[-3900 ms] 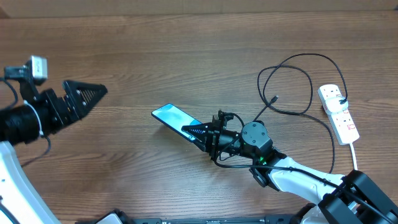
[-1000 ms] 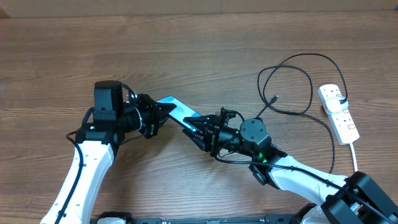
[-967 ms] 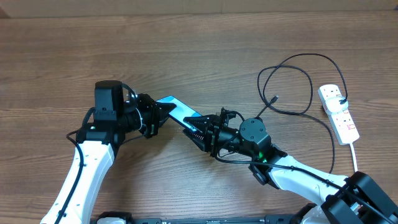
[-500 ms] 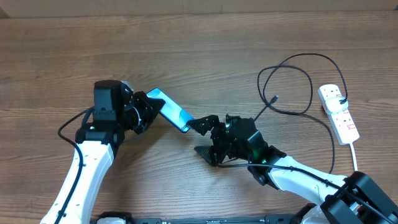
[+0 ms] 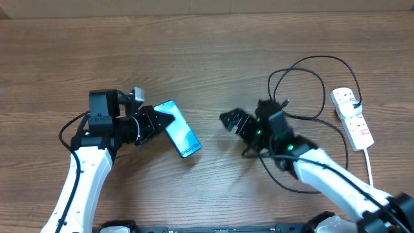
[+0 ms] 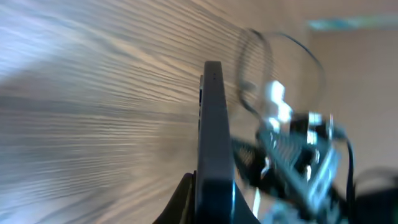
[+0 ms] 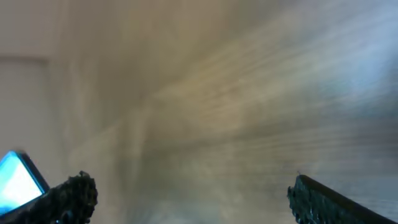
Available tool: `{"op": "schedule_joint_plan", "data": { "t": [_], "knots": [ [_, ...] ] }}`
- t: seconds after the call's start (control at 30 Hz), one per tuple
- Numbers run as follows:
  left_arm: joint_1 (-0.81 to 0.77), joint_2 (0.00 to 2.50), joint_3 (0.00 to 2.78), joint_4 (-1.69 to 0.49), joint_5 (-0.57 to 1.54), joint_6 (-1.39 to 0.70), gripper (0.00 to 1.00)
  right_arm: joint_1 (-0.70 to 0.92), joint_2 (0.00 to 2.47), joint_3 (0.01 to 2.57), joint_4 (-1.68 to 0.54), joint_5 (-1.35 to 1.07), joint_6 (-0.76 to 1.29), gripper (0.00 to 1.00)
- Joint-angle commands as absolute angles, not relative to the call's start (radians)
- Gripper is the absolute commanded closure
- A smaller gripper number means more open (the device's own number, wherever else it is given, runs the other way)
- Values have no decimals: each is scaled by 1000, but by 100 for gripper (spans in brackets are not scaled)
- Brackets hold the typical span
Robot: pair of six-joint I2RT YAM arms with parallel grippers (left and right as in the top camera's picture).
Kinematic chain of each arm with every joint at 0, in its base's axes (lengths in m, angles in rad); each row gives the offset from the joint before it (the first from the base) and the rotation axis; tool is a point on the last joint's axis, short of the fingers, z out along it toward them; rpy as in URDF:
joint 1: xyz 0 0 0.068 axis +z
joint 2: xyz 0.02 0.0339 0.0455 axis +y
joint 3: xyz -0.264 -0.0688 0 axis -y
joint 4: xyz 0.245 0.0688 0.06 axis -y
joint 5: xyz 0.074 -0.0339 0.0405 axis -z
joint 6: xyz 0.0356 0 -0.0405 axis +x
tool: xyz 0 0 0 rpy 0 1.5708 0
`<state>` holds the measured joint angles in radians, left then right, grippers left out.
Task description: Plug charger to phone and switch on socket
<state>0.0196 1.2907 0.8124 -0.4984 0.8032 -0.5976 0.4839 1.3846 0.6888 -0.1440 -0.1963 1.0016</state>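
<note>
My right gripper lowers next, shifting to the right in the overhead view. It comes down onto the cable just behind the end of the charger's plug, since that end lies free.
The phone [image 5: 182,134], its blue screen lit, hangs tilted over the table left of centre. My left gripper [image 5: 162,123] is shut on its upper end. The left wrist view shows the phone [image 6: 214,137] edge-on, clamped between the fingers [image 6: 186,199]. My right gripper [image 5: 239,136] stands wide open with nothing in it, well right of the phone; its wrist view has a corner of the phone [image 7: 17,180] at far left. The charger [image 5: 304,84] loops at the right, plug tip [image 5: 284,103] lying free. The socket [image 5: 352,116] lies at the right edge.
The socket's thick white cord [image 5: 370,158] runs toward the front edge at the right. The right arm [image 5: 323,168] reaches in from the bottom right under the cable loops. Bare wooden table [image 5: 194,52] lies behind both arms.
My right gripper opened, let go of the phone and drew back to the right. The left gripper had reached right to the phone and shut on it, and then turned it.
</note>
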Motion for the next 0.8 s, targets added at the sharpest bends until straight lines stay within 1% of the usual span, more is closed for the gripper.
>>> {"op": "schedule_joint_plan", "data": {
  "t": [0.0,0.17,0.23,0.27,0.3,0.33,0.4,0.47,0.7,0.77],
  "knots": [
    [19,1281,834,-473,1028,-530,96,421,1355,796,-294,-83,873,0],
    [19,1284,834,-471,1013,-531,96,345,1369,796,-425,172,840,0],
    [19,1288,834,-470,1013,-531,96,304,1388,796,-456,221,839,4],
    [19,1291,834,-470,1013,-531,96,288,1401,796,-454,220,836,8],
    [19,1296,834,-466,1013,-531,96,267,1422,796,-444,216,835,17],
    [19,1301,834,-461,1013,-532,96,257,1438,795,-434,216,831,24],
    [19,1311,834,-450,1011,-549,96,243,1472,795,-402,216,818,31],
    [19,1324,834,-440,1011,-586,96,241,1514,795,-366,207,805,33],
    [18,1365,834,-436,1014,-612,96,241,1633,795,-308,201,805,33],
    [18,1370,834,-435,1013,-627,96,241,1660,795,-274,200,794,36]
  ]
}}
